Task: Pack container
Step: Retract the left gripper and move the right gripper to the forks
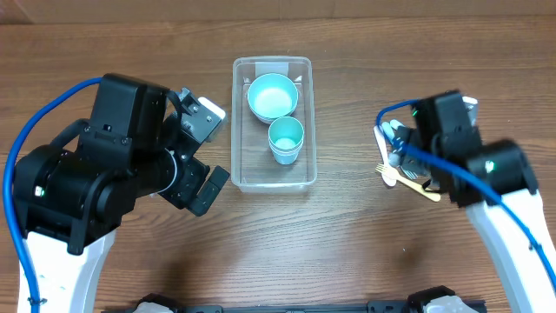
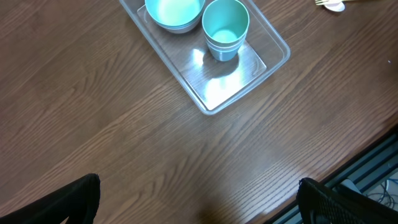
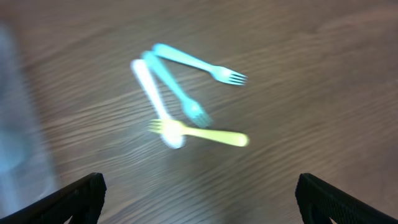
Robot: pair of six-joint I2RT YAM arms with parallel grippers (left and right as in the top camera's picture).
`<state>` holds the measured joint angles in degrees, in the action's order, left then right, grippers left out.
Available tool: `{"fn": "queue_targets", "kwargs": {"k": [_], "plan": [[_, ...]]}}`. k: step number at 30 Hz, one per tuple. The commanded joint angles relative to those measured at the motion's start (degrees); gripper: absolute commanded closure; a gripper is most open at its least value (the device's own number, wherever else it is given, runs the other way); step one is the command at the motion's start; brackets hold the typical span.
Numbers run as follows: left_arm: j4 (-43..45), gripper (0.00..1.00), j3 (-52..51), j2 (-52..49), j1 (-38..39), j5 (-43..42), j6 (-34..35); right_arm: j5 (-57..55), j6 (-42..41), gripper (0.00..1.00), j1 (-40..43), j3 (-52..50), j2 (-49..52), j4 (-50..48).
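Note:
The farther teal fork lies clear of the crossed spoon and yellow fork (image 3: 205, 134), so I will lower my right gripper outward onto its pale teal handle (image 3: 185, 58) and close it.
The clear rectangular container (image 1: 248, 178) stands at the table's middle and holds a teal bowl (image 1: 272, 96) and stacked teal cups (image 1: 286, 137). It also shows in the left wrist view (image 2: 273, 59) with the bowl (image 2: 174, 12) and cups (image 2: 225, 28). My left gripper (image 1: 201, 152) is open and empty, left of the container. My right gripper (image 1: 391, 148) is open and empty above a pile of plastic cutlery: two teal forks (image 3: 193, 62), a white spoon (image 3: 152, 93) and a yellow fork (image 3: 205, 134). The yellow fork shows overhead (image 1: 408, 181).
The table's front edge (image 2: 373, 146) runs along the lower right of the left wrist view. Brown wood tabletop surrounds the container on all sides.

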<state>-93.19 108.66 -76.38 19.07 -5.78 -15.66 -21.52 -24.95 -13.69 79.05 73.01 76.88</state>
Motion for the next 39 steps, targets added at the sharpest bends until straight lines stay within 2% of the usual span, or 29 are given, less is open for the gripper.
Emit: {"fn": "queue_targets", "kwargs": {"k": [1,2,4,9,12,15,18,27,31,39], "plan": [[0.2,0.00,-0.3,-1.6,-0.3,-0.2,-1.6,7.5,9.1,0.05,11.0,0.1,4.6,-4.6],[0.2,0.00,-0.3,-1.9,-0.3,-0.2,-1.6,9.7,11.8,0.09,13.9,0.1,5.5,-6.6],[0.2,0.00,-0.3,-2.4,-0.3,-0.2,-1.6,9.7,14.7,0.09,16.6,0.1,6.8,-8.6],[0.2,0.00,-0.3,-2.9,-0.3,-0.2,-1.6,11.1,26.0,0.05,16.9,0.1,10.3,-12.8],[0.2,0.00,-0.3,-2.9,-0.3,-0.2,-1.6,11.1,41.2,0.05,16.9,0.1,13.9,-17.6],[0.2,0.00,-0.3,-2.9,-0.3,-0.2,-1.6,13.7,48.0,0.00,16.9,0.1,17.2,-19.6],[0.2,0.00,-0.3,-2.9,-0.3,-0.2,-1.6,20.9,51.0,0.01,17.6,0.1,20.0,-21.4],[0.2,0.00,-0.3,-2.9,-0.3,-0.2,-1.6,21.9,53.6,0.07,25.0,0.1,32.2,-25.4],[0.2,0.00,-0.3,-2.9,-0.3,-0.2,-1.6,23.5,54.0,0.08,26.7,-0.8,34.4,-27.1],[0.2,0.00,-0.3,-2.9,-0.3,-0.2,-1.6,24.6,53.9,0.09,26.6,-9.4,34.5,-36.8]]}}
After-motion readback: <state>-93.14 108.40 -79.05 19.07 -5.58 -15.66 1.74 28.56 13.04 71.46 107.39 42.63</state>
